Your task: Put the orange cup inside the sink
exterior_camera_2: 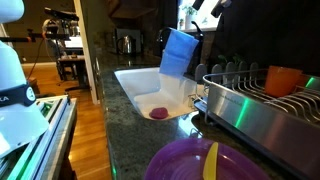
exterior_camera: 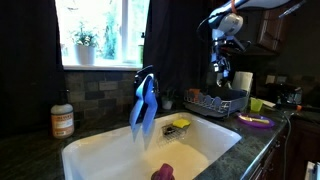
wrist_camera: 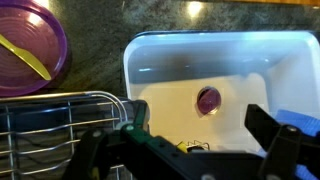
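Observation:
The cup stands upright among the wires. My open gripper moves outward over the dish rack [exterior_camera_2: 250, 100] and down onto the orange cup's upper rim [exterior_camera_2: 286, 69] next.
The orange cup [exterior_camera_2: 285, 78] stands in the metal dish rack [exterior_camera_2: 250, 100] beside the sink; it does not show in the wrist view. The sink [exterior_camera: 105, 150] is a deep white basin in a dark counter, also seen in an exterior view [exterior_camera_2: 135, 85] and in the wrist view [wrist_camera: 160, 60]. My gripper [exterior_camera: 222, 72] hangs high above the dish rack [exterior_camera: 215, 102], well clear of the cup. In the wrist view my gripper [wrist_camera: 185, 150] is open wide and empty, with the sink below it.
A blue cloth [exterior_camera: 144, 105] hangs over the faucet at the sink's back. A purple stopper [wrist_camera: 208, 99] lies in the basin. A purple plate [wrist_camera: 30, 45] with a yellow utensil sits on the counter. A yellow-green cup [exterior_camera: 256, 104] and an orange-labelled jar [exterior_camera: 62, 120] stand nearby.

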Robot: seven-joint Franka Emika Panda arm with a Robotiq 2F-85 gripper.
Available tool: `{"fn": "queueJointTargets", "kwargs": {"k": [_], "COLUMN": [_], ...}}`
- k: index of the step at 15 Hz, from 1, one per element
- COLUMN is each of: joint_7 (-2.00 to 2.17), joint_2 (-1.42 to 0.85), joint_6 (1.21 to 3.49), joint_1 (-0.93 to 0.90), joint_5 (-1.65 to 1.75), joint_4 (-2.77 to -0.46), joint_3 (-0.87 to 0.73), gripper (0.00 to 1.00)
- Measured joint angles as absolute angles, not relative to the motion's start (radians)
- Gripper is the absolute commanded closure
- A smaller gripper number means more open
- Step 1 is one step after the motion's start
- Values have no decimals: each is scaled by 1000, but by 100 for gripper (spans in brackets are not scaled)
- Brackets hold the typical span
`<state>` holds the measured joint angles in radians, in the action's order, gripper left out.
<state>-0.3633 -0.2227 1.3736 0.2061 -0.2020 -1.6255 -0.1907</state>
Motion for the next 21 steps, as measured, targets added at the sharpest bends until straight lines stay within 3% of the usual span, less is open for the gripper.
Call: {"fn": "queueJointTargets", "kwargs": {"k": [5,9,17,21], "joint_7": [-383,-377,-532,-580], "joint_2": [-427,-474,-509,-577], "joint_6": [1305,1292,1660,1775], "joint_1": [209,211,229,238], "joint_5": [-89,-82,-37,-37], "joint_4": [-1374,-1310,-1311,-1309], "joint_3": [-156,-150,-107,-86], "gripper": [0,0,0,9]}}
